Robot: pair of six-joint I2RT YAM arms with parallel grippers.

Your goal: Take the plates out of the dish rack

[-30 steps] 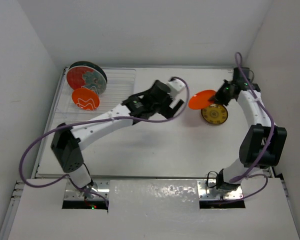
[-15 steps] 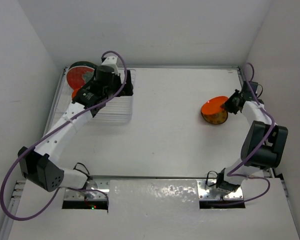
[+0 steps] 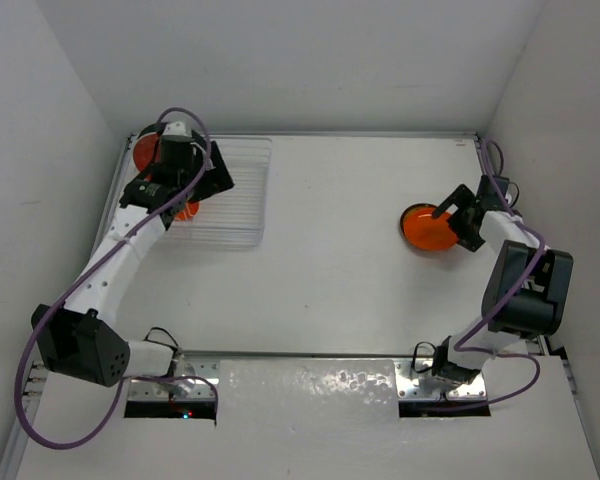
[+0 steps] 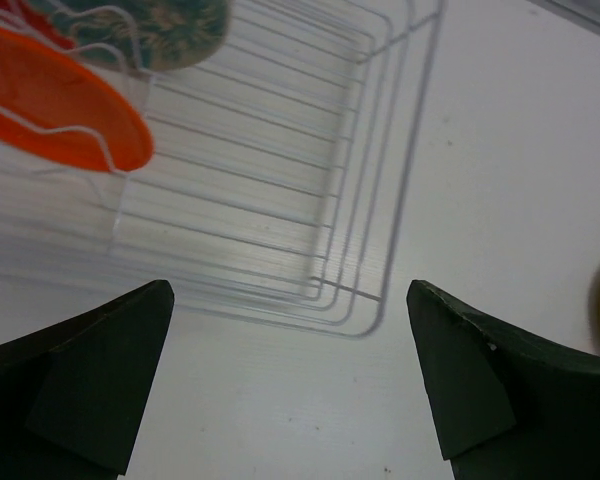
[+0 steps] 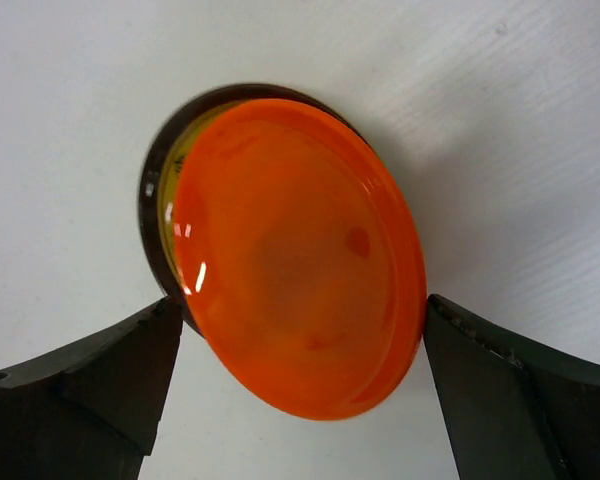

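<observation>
I need to turn my left gripper and lower it toward the left in the top view to the small orange plate's rim (image 3: 189, 211) (image 4: 127, 128), because it is hovering beside that plate.
The dish rack (image 3: 235, 200) lies at the table's far left. A red and teal patterned plate (image 3: 144, 152) stands in it, with a small orange plate (image 3: 186, 211) in front, both partly hidden by my left arm. My left gripper (image 3: 196, 188) hovers open over the rack. The left wrist view shows the rack's wires (image 4: 280, 180), the orange plate (image 4: 55, 105) and the patterned plate (image 4: 155, 25) beyond my open left gripper (image 4: 290, 385). At the right, another orange plate (image 3: 426, 228) (image 5: 300, 250) lies on a yellow-gold, dark-rimmed plate (image 5: 158, 195). My right gripper (image 3: 452, 224) (image 5: 300, 335) stands open, one finger on each side.
White walls close in the table on the left, back and right. The two stacked plates lie near the right wall. The rack sits near the back left corner. The arms' bases (image 3: 445, 365) stand at the near edge.
My left arm swung from the table's middle back over the rack. My right gripper lowered the orange plate onto the yellow-gold plate and opened, letting go.
</observation>
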